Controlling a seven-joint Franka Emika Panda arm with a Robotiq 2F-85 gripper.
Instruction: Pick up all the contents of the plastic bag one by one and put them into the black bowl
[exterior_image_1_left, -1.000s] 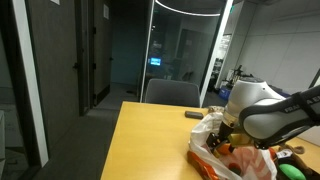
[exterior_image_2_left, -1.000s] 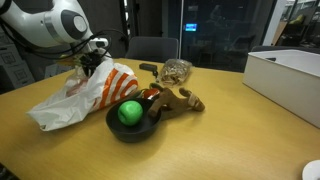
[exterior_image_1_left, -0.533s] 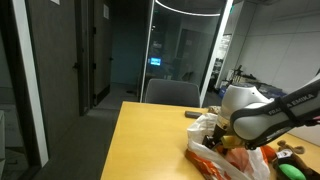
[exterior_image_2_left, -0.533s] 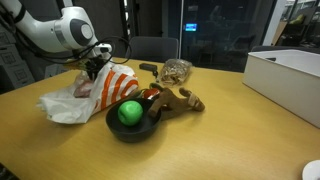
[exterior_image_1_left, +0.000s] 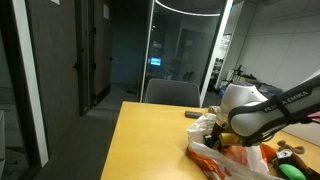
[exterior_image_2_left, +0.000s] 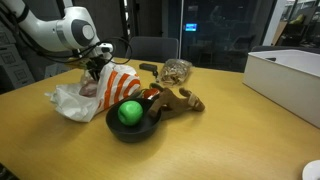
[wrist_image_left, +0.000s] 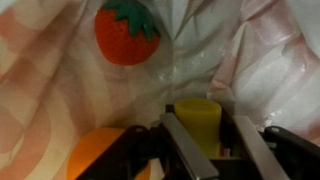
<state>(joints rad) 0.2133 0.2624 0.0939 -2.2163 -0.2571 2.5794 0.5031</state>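
Note:
The gripper rises clear of the bunched plastic next, moves over the black bowl, lowers and releases, since the bowl stands past the bag's striped side from the gripper.
The white and orange plastic bag (exterior_image_2_left: 92, 92) lies on the wooden table beside the black bowl (exterior_image_2_left: 113, 127), which holds a green ball (exterior_image_2_left: 130, 111). My gripper (exterior_image_2_left: 97, 68) reaches down into the bag's mouth in both exterior views, with the bag (exterior_image_1_left: 228, 160) bunched under it. In the wrist view the gripper (wrist_image_left: 200, 140) is shut on a yellow cylinder (wrist_image_left: 198, 118), its fingers (wrist_image_left: 185, 150) pressed against both sides. A red strawberry toy (wrist_image_left: 127, 32) and an orange item (wrist_image_left: 95, 155) also lie inside the bag (wrist_image_left: 55, 80).
Brown toy pieces (exterior_image_2_left: 178, 100) and a netted bundle (exterior_image_2_left: 176, 70) lie just behind the bowl. A white box (exterior_image_2_left: 287, 82) stands at the table's far side. A chair (exterior_image_1_left: 172, 93) sits at the table's end.
The jaws have closed from wide open onto the yellow cylinder. The gripper sank a little deeper into the bag, and the bag's loose end drew in.

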